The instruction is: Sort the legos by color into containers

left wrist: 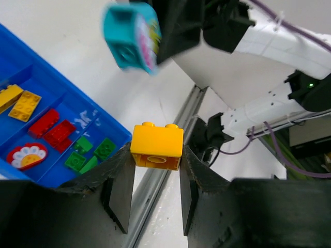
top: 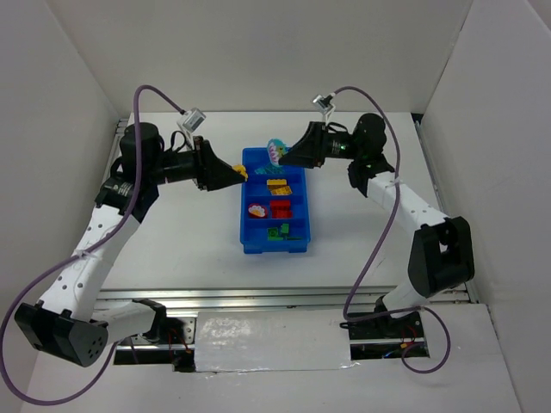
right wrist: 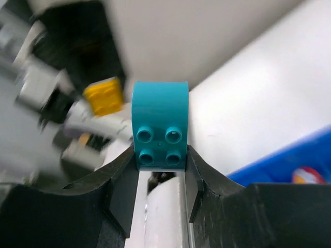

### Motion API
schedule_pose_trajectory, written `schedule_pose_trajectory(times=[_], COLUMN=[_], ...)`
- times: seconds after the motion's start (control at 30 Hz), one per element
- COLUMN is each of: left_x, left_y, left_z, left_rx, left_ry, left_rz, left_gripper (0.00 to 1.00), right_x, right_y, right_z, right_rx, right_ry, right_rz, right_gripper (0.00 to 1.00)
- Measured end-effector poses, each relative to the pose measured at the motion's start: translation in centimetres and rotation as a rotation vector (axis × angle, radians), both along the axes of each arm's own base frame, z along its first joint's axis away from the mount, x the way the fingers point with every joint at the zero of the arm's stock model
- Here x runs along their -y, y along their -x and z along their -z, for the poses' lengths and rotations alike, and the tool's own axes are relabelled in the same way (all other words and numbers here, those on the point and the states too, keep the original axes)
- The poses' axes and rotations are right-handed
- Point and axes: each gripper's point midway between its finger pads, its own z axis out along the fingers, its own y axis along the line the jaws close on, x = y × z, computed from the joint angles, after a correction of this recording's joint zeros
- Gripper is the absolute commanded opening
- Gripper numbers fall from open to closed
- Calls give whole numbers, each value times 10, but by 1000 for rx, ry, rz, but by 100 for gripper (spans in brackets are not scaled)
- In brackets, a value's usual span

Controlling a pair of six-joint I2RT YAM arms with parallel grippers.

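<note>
Next, my right gripper tilts downward and lowers over the tray's far container to release the teal lego, since that place below it holds teal pieces.
My left gripper is shut on a yellow lego, held in the air just left of the blue tray; in the top view that gripper is level with the tray's far left corner. A teal lego with a rounded top is clamped in my right gripper, which hovers over the tray's far end. Across its containers the tray holds yellow legos, red legos and green legos. The left wrist view also catches the teal lego, blurred.
A round red-and-white flower piece lies in the tray beside the red bricks. An aluminium rail runs along the table's near edge. White walls close in the table on the left, back and right.
</note>
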Motion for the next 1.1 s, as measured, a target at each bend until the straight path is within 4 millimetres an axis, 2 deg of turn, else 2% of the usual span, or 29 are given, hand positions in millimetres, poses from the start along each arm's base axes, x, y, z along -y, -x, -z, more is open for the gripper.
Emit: schedule_pose_trajectory(times=[0.07, 0.23, 0.3, 0.37, 0.4, 0.43, 0.5, 0.57, 0.63, 0.8, 0.83, 0.97, 1.07, 1.1], left_x=[-3, -10, -12, -14, -15, -16, -19, -21, -23, -29, -29, -31, -32, -32], left_y=[-2, -5, -6, -6, -6, -6, -4, -1, 2, 10, 11, 11, 11, 10], left_z=[4, 8, 9, 11, 13, 14, 16, 16, 15, 14, 14, 20, 25, 26], left_rx=[3, 10, 6, 1, 1, 1, -4, -9, -10, 7, 9, -1, -9, -12], left_ry=[-20, -51, -59, -69, -77, -85, -95, -102, -106, -123, -124, -136, -153, -155], left_rz=[-23, -78, -94, -107, -113, -122, -134, -143, -149, -166, -169, -176, -176, -177], left_gripper=[0, 0, 0, 0, 0, 0, 0, 0, 0, 0, 0, 0, 0, 1], right_x=[13, 15, 18, 25, 30, 39, 52, 57, 55, 48, 46, 44, 44, 44], right_y=[-32, -100, -130, -154, -165, -173, -173, -171, -174, -188, -191, -200, -201, -200], right_z=[13, 41, 66, 102, 126, 160, 199, 221, 227, 206, 202, 197, 206, 208], right_rx=[-43, -142, -207, -300, -350, -414, -484, -521, -522, -470, -461, -448, -463, -467], right_ry=[53, 227, 317, 424, 489, 577, 690, 768, 805, 782, 774, 763, 777, 783], right_rz=[131, 438, 566, 675, 731, 794, 857, 886, 905, 941, 945, 956, 954, 953], right_gripper=[0, 0, 0, 0, 0, 0, 0, 0, 2, 19, 34, 43, 61, 71])
